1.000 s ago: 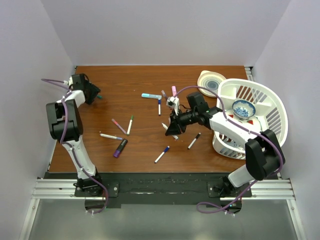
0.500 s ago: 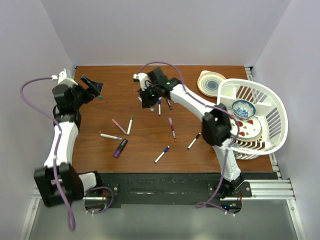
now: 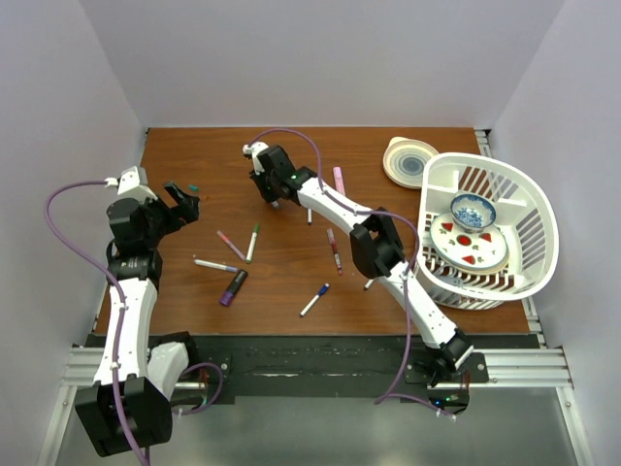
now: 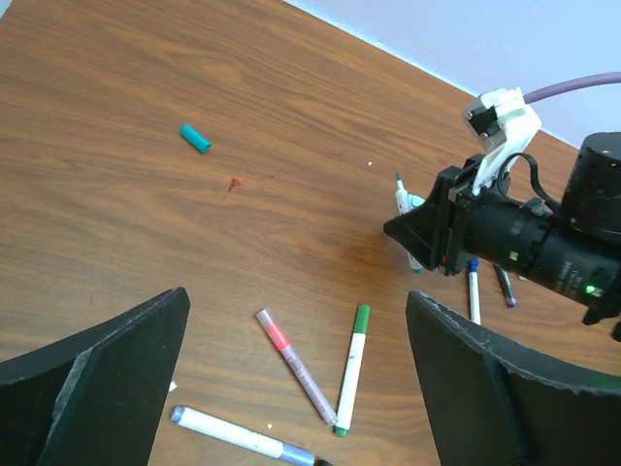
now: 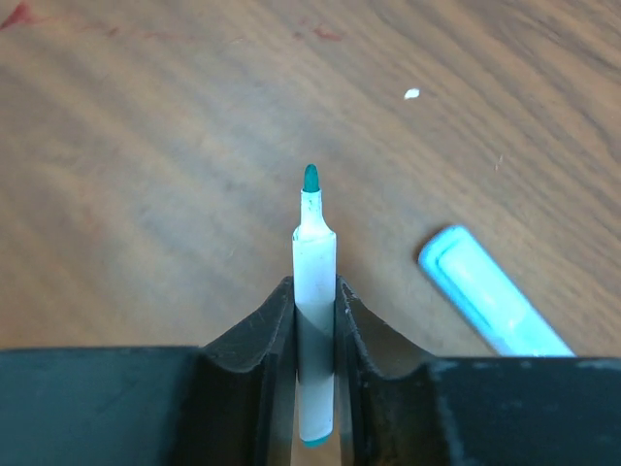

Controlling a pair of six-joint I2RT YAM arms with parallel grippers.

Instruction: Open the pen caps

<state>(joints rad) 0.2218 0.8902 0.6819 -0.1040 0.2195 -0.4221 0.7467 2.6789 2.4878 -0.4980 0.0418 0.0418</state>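
Observation:
The pink pen's still-capped far end lies below, to the right in the top view, so next my left gripper will move across and down to grip that end.
My right gripper is shut on a white pen barrel. Its teal tip is bare and points away over the wood. In the top view this gripper is at the back centre of the table. A loose teal pen cap lies alone on the wood, seen from above just beyond my left gripper. The left gripper is wide open and holds nothing. Under it lie a green-capped pen, a pink pen and a blue-capped pen.
A light blue highlighter lies right of the held pen. More pens are scattered mid-table, among them a purple marker and a blue-capped pen. A white basket with dishes stands at the right, a round lid behind it.
The left gripper opened wide and drew back toward me, leaving the teal cap on the table. The right gripper swung from mid-table to the back centre with the uncapped pen.

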